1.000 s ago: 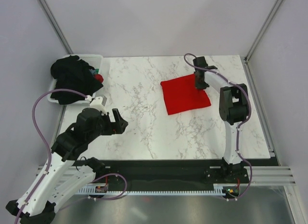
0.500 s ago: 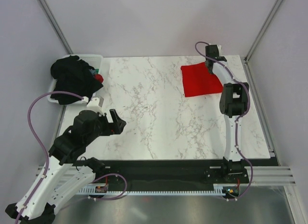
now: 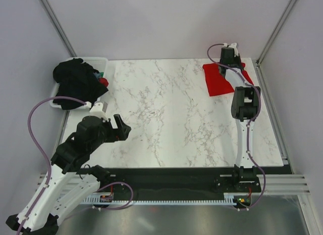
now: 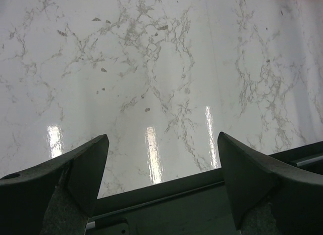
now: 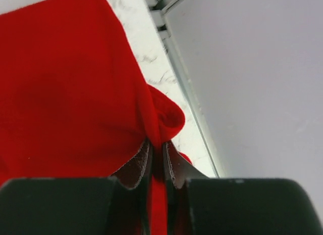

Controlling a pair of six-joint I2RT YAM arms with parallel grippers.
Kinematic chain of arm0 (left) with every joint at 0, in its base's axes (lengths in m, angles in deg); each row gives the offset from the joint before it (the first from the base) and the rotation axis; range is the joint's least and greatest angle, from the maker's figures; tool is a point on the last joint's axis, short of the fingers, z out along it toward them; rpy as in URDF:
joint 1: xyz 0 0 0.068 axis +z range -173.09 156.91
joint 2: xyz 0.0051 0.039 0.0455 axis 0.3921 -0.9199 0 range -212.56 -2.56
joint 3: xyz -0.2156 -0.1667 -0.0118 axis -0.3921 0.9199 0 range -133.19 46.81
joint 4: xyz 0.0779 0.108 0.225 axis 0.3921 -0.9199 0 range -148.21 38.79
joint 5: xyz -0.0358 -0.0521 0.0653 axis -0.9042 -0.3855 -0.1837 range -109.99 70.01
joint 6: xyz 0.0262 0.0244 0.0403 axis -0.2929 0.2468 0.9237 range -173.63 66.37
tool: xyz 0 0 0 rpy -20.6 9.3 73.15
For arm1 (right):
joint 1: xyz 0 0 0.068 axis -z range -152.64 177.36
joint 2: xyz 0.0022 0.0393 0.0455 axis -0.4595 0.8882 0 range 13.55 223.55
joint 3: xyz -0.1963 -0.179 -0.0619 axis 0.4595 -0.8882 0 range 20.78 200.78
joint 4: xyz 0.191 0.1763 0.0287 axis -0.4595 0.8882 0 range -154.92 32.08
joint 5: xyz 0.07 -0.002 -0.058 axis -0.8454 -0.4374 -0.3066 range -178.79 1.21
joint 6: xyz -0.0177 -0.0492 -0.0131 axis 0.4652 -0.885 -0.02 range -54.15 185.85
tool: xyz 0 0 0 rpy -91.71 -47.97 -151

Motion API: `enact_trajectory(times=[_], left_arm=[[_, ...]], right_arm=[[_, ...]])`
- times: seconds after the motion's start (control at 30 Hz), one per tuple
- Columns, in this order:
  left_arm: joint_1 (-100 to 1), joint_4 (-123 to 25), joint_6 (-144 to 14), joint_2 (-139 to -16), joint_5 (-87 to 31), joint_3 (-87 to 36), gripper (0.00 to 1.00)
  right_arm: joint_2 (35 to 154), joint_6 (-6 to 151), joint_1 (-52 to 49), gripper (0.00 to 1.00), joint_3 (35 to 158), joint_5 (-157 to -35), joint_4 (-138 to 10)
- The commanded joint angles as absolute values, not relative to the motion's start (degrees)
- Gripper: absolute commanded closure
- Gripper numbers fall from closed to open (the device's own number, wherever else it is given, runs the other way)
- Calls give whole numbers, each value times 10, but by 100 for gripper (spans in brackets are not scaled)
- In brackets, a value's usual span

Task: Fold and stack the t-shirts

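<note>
The robot's right gripper will next pull the pinched edge of the red t-shirt outward, toward the table's far corner by the post (image 5: 135, 11), and let go of it, because there is bare marble between the t-shirt and the bar.
The folded red t-shirt (image 3: 219, 80) lies at the table's far right corner. My right gripper (image 3: 231, 68) is shut on its edge; in the right wrist view the red fabric (image 5: 75, 88) is pinched between the jaws of the right gripper (image 5: 157, 146), next to the table's right edge. Black t-shirts (image 3: 75, 81) are piled in and over the white tub (image 3: 100, 60) at the far left. My left gripper (image 3: 120, 128) is open and empty above the near-left table; in the left wrist view the left gripper (image 4: 161, 159) has only bare marble between its fingers.
A metal frame post (image 3: 272, 33) and the grey wall stand just right of the red shirt. The table's right rail (image 5: 176, 58) runs close to the right gripper. The marble table (image 3: 166, 119) spreads between the arms.
My right gripper has dragged the red t-shirt from mid-right of the table to the far right corner. The left arm has barely shifted.
</note>
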State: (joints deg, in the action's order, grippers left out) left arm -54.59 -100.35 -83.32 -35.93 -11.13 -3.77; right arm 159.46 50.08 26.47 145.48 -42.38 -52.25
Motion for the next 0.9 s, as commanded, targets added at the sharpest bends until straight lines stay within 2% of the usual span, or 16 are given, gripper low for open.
enact_trajectory(times=[0.0, 0.27, 0.33, 0.37, 0.47, 0.77, 0.87], left_arm=[[-539, -984, -825, -351, -102, -35, 5], [-524, -981, -821, -343, -109, -35, 5], [-522, -981, -821, -339, -108, -35, 5], [-521, -981, -821, -339, -108, -34, 5], [-517, -981, -822, -333, -108, -35, 5], [-489, -976, -818, -324, -118, -33, 5], [-480, -975, -818, -321, -118, -31, 5]], right_arm=[[1593, 455, 271, 100, 1465, -348, -645], [1619, 437, 290, 100, 1480, -337, -768], [1629, 431, 294, 95, 1483, -350, -787], [1633, 424, 294, 74, 1485, -352, -794], [1638, 412, 293, 4, 1477, -309, -836], [1575, 469, 279, 2, 1469, -233, -829], [1533, 486, 243, 2, 1448, -206, -817]])
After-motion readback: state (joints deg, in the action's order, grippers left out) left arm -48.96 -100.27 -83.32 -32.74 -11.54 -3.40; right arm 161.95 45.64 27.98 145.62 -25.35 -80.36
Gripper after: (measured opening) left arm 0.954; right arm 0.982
